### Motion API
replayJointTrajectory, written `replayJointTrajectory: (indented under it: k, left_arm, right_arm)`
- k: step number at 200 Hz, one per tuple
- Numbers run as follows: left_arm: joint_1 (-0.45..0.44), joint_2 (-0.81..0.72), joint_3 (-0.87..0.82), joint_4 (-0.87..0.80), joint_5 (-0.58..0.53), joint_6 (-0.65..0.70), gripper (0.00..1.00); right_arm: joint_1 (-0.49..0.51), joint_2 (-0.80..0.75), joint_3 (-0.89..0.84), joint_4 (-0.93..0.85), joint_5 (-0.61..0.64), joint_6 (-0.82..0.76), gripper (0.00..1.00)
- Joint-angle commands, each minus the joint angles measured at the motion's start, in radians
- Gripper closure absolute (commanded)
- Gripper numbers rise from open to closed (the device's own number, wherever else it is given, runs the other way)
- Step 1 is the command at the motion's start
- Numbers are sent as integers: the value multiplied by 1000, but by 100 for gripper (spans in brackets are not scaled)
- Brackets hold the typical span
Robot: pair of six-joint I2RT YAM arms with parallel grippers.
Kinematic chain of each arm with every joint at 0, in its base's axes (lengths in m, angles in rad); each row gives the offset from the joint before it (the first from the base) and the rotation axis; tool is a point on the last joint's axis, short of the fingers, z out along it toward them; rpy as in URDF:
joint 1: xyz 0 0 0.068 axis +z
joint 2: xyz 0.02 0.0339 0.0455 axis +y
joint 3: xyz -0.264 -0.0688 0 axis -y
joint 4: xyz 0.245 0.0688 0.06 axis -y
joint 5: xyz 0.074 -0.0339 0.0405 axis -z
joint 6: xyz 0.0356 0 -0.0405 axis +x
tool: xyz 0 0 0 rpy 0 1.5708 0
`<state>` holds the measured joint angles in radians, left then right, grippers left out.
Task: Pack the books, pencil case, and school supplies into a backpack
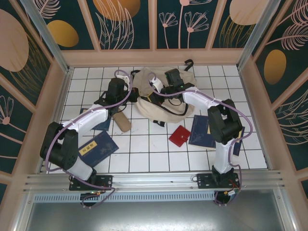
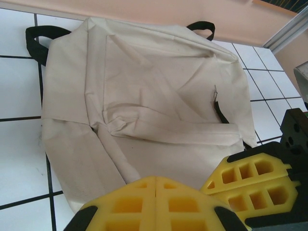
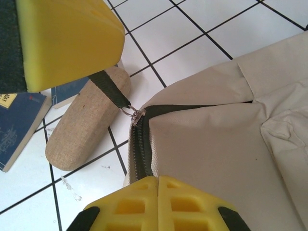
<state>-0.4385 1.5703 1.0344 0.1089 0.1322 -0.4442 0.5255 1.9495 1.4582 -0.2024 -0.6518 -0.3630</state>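
Note:
My left gripper will next pull the slider outward along the still-closed part of the dark zip, which runs outward from it, and release the strap there.
The cream backpack [image 1: 161, 108] lies at the back centre of the table, and both arms reach over its left side. My left gripper [image 2: 156, 185] is shut on the black zip pull strap [image 3: 109, 90]. The strap runs taut from the yellow fingers [image 3: 67, 43] to the slider. My right gripper [image 3: 158, 180] is shut, its tips pinched on the backpack [image 3: 216, 144] right at the dark zip [image 3: 142, 144]. The tan pencil case [image 3: 82, 130] lies just beside the zip. The red case [image 1: 179, 135] and navy books [image 1: 98, 148] [image 1: 202, 130] lie on the tiles.
A further book [image 3: 19, 122] sits beside the pencil case [image 1: 123, 121], partly under the left arm. Black straps [image 2: 43, 36] stick out at the backpack's far side. Wooden walls [image 1: 154, 57] close in the white tiled table.

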Motion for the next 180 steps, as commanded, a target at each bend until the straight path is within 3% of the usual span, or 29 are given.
replayJointTrajectory:
  k: [1, 35, 77, 124, 180]
  left_arm:
    - [6, -7, 22, 23, -6, 31, 100]
    - [6, 17, 77, 30, 12, 89, 100]
    - [6, 114, 169, -10, 50, 179, 100]
    - [6, 213, 226, -14, -12, 203, 100]
    - [7, 230, 217, -16, -66, 222, 100]
  right_arm:
    - [9, -25, 26, -30, 13, -39, 100]
    - [56, -91, -60, -52, -4, -99, 100]
    - [108, -183, -276, 61, 26, -43, 100]
    - [130, -241, -392, 99, 50, 0, 100]
    - [121, -337, -474, 82, 105, -8, 100]
